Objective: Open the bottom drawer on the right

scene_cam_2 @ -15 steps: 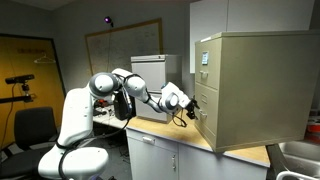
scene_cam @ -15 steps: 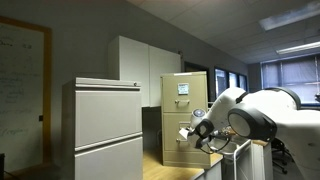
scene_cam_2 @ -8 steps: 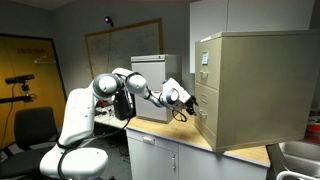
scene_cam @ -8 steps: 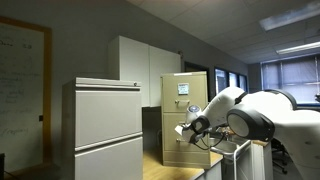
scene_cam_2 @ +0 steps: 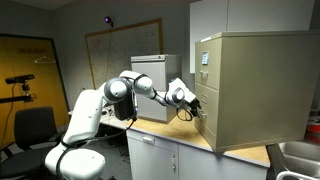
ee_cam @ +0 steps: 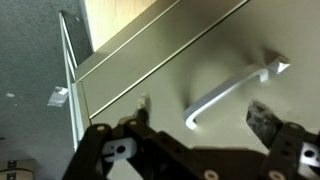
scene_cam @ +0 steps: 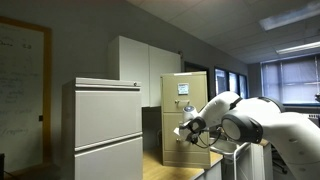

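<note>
Next, my gripper will move in toward the drawer front and close, since the small metal handle (ee_cam: 235, 92) lies just beyond its open fingertips, between them in the wrist view.
The tall tan filing cabinet (scene_cam: 185, 112) stands on a counter and shows in both exterior views (scene_cam_2: 255, 88). Its bottom drawer (scene_cam: 184, 148) is shut, its flat beige front in line with the cabinet face (scene_cam_2: 207, 122). In the wrist view the drawer front (ee_cam: 225, 50) fills the frame with its small metal handle (ee_cam: 235, 92). My gripper (ee_cam: 203, 112) is open right at the drawer front. One fingertip (ee_cam: 145, 105) is on each side of the handle, not closed on it. The gripper also shows in both exterior views (scene_cam: 190, 127) (scene_cam_2: 197, 103).
The upper drawer carries a blue-white sticker (scene_cam: 183, 88). A wide pale-grey cabinet (scene_cam: 105, 125) stands nearby, also visible behind the arm (scene_cam_2: 155, 80). The wooden counter top (scene_cam_2: 175, 140) runs below the cabinets, with a sink (scene_cam_2: 295, 155) at its far end.
The gripper has moved closer to the tan cabinet's front, up to the bottom drawer's handle. The drawer has not moved.
</note>
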